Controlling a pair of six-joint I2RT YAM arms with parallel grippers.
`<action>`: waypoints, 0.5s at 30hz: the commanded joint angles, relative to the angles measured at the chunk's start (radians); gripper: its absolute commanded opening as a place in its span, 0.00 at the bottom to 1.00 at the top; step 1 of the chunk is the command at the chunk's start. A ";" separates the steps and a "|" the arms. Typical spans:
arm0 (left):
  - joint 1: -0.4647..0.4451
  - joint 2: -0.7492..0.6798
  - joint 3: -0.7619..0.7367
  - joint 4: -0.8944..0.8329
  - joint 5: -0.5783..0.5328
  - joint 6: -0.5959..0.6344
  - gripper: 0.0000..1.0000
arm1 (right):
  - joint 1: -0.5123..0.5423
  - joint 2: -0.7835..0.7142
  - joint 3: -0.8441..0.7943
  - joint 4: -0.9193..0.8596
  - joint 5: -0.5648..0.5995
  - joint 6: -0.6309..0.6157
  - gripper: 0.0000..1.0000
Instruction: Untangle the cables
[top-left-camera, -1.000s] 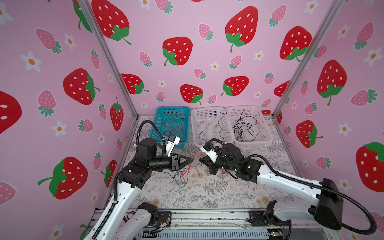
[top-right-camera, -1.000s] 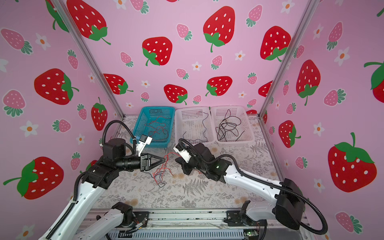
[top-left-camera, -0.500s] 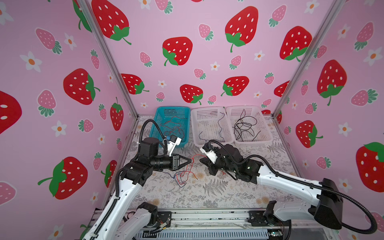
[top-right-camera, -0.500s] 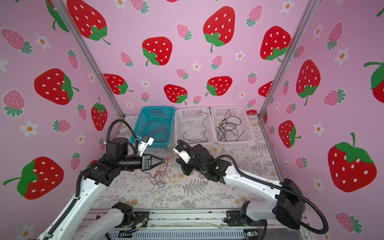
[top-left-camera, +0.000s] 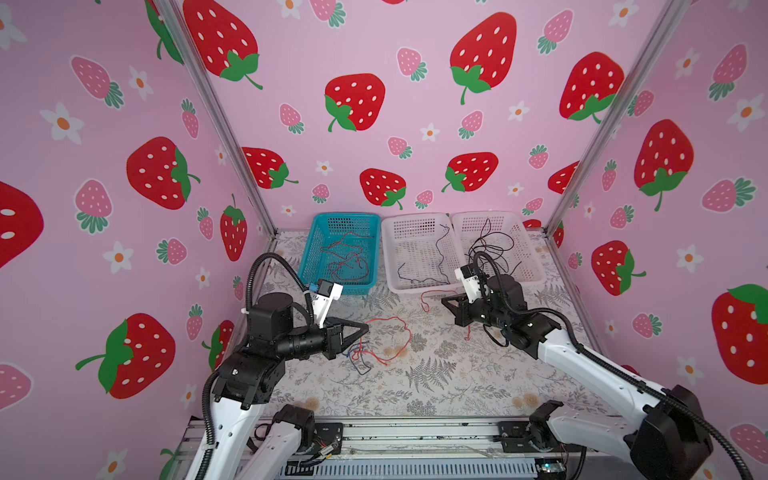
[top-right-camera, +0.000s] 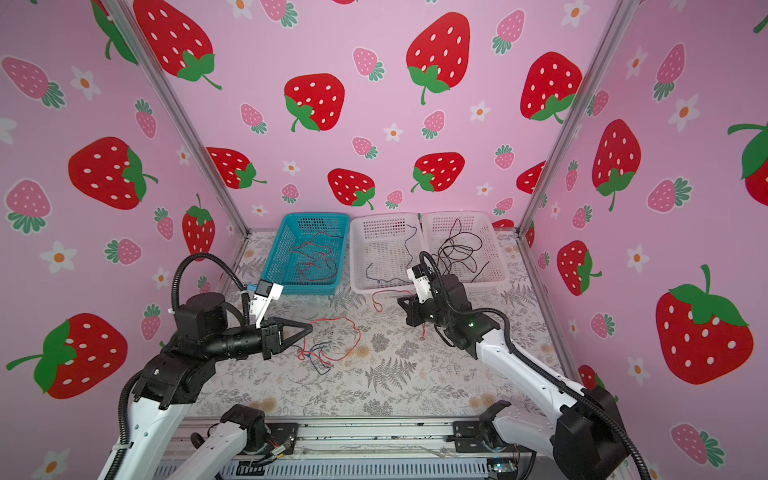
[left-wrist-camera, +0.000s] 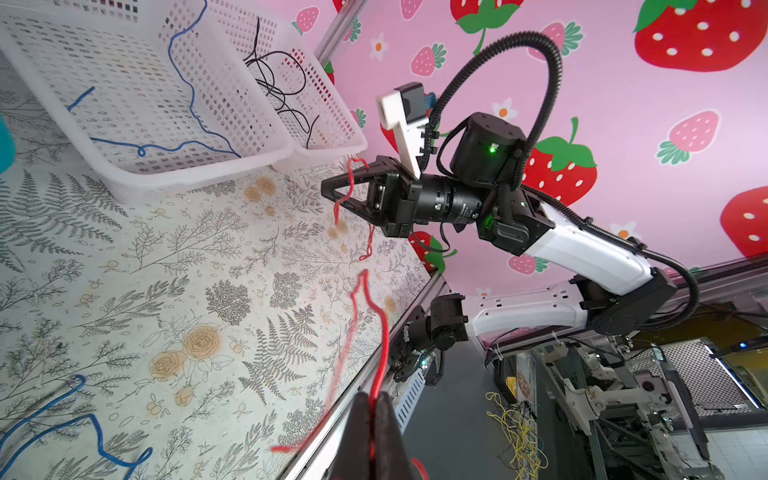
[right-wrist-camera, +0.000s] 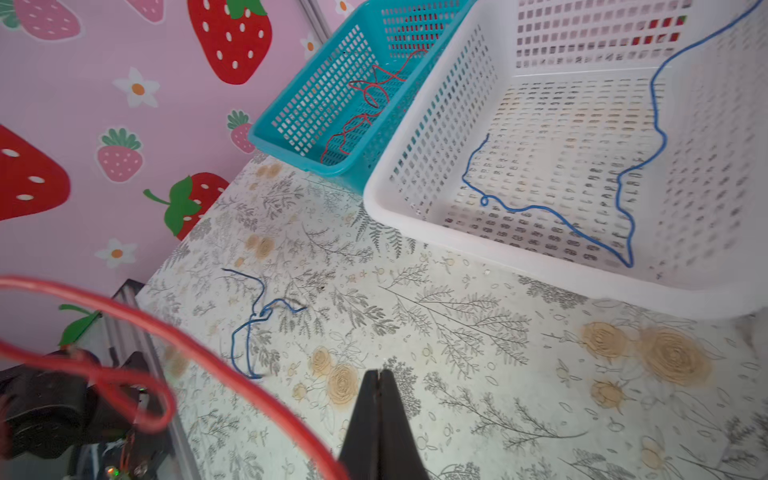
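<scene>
My left gripper holds the red cable and needs to carry it outward over the open inside of the blue basket and let it go there, since the basket already holds red cables.
My left gripper (top-left-camera: 366, 327) is shut on a red cable (top-left-camera: 406, 330); in the left wrist view the strand (left-wrist-camera: 376, 307) is pinched between the closed tips (left-wrist-camera: 374, 405). That cable loops over the table and meets a dark blue cable (top-left-camera: 360, 360) lying loose below the gripper. My right gripper (top-left-camera: 444, 299) is shut too, with a shorter red cable (top-left-camera: 423, 300) caught in its fingers and hanging on both sides. The left wrist view shows this cable (left-wrist-camera: 351, 183) crossing those fingers. The two grippers stand apart over the table's middle.
Along the back wall stand a blue basket (top-left-camera: 316, 249) with red cables, a white basket (top-left-camera: 390, 257) with one blue cable and a second white basket (top-left-camera: 528, 253) with black cables. Pink walls close in left, right and behind. A metal rail (top-left-camera: 415, 432) runs along the front.
The left gripper has stayed shut on the red cable and drawn slightly back to the left. The right gripper has moved right and toward the baskets with its red cable, widening the gap.
</scene>
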 joint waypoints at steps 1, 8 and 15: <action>0.032 0.003 0.007 0.041 -0.008 -0.021 0.00 | -0.002 -0.018 0.023 -0.037 0.035 0.031 0.00; 0.090 0.046 0.065 0.076 -0.167 -0.033 0.00 | -0.003 -0.012 0.059 -0.003 0.013 0.037 0.00; 0.142 0.277 0.148 0.176 -0.484 0.016 0.00 | 0.055 0.061 0.217 -0.030 0.067 0.009 0.00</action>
